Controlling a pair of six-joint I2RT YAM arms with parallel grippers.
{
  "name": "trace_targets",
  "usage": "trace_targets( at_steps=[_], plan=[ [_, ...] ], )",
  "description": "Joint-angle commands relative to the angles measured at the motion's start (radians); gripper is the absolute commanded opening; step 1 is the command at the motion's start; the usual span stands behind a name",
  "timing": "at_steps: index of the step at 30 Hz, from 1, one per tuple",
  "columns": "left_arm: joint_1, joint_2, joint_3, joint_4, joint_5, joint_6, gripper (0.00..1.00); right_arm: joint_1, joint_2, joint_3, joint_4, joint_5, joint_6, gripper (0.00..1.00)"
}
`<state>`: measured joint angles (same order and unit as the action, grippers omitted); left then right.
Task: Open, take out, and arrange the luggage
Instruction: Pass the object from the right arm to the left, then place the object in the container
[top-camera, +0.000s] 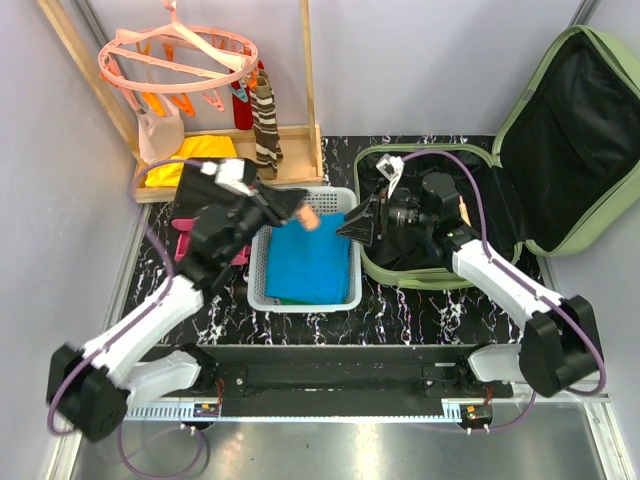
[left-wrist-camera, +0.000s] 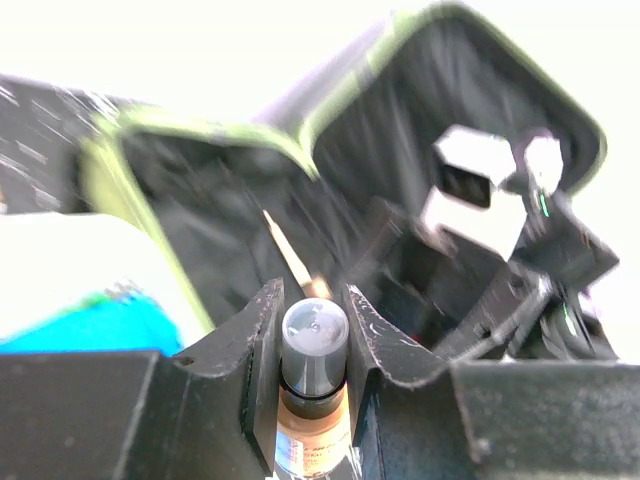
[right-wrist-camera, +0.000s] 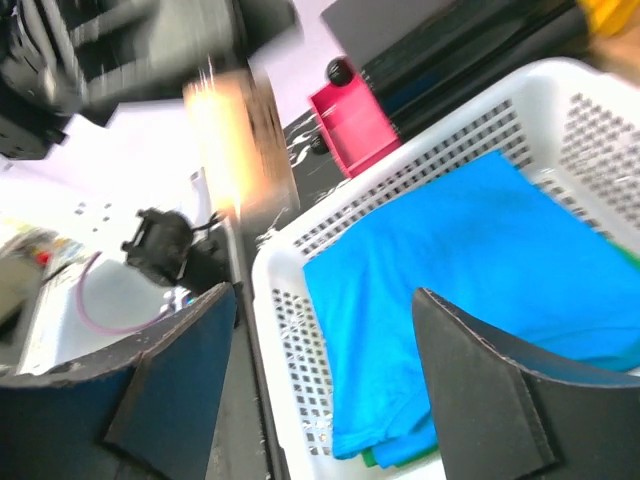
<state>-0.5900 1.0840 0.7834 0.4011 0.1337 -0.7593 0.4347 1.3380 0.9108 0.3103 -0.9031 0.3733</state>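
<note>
Next, my left gripper needs to swing to the left in the top view and down to release the bottle inside the magenta tray, since it sits lower there.
The light-green luggage (top-camera: 575, 130) lies open at the right, its lid propped up and the black lining showing. My left gripper (top-camera: 298, 208) hangs over the white basket's far edge, shut on a small bottle (top-camera: 311, 216) of tan liquid. In the left wrist view the bottle (left-wrist-camera: 313, 345) has a dark cap and sits upright between the fingers (left-wrist-camera: 262, 330), with the open luggage (left-wrist-camera: 410, 110) behind it. My right gripper (top-camera: 356, 226) stands open between the basket and the luggage, nothing in it. Its wrist view shows wide-apart fingers (right-wrist-camera: 470, 370) over the basket, with the blurred bottle (right-wrist-camera: 235, 130) beyond.
The white perforated basket (top-camera: 262, 272) holds a folded blue cloth (top-camera: 310, 262), with a green one under it in the right wrist view. A magenta tray (top-camera: 185, 245) sits to its left. At the back left, a wooden rack (top-camera: 310, 90) carries a pink hanger ring (top-camera: 180, 55), a striped cloth (top-camera: 266, 125) and a yellow cloth (top-camera: 190, 160).
</note>
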Motion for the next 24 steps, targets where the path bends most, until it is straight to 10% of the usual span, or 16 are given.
trace_targets(
  at_steps=[1, 10, 24],
  plan=[
    [0.146, -0.200, -0.080, -0.101, -0.129, -0.029, 0.00, -0.004, -0.089, 0.036, -0.069, 0.110, -0.085, 0.80],
    [0.456, -0.450, -0.263, -0.320, -0.234, -0.057, 0.00, -0.004, -0.158, 0.000, -0.096, 0.248, -0.113, 0.82],
    [0.613, -0.401, -0.429, -0.114, -0.129, -0.153, 0.00, -0.004, -0.257, -0.047, -0.129, 0.222, -0.154, 0.82]
  ],
)
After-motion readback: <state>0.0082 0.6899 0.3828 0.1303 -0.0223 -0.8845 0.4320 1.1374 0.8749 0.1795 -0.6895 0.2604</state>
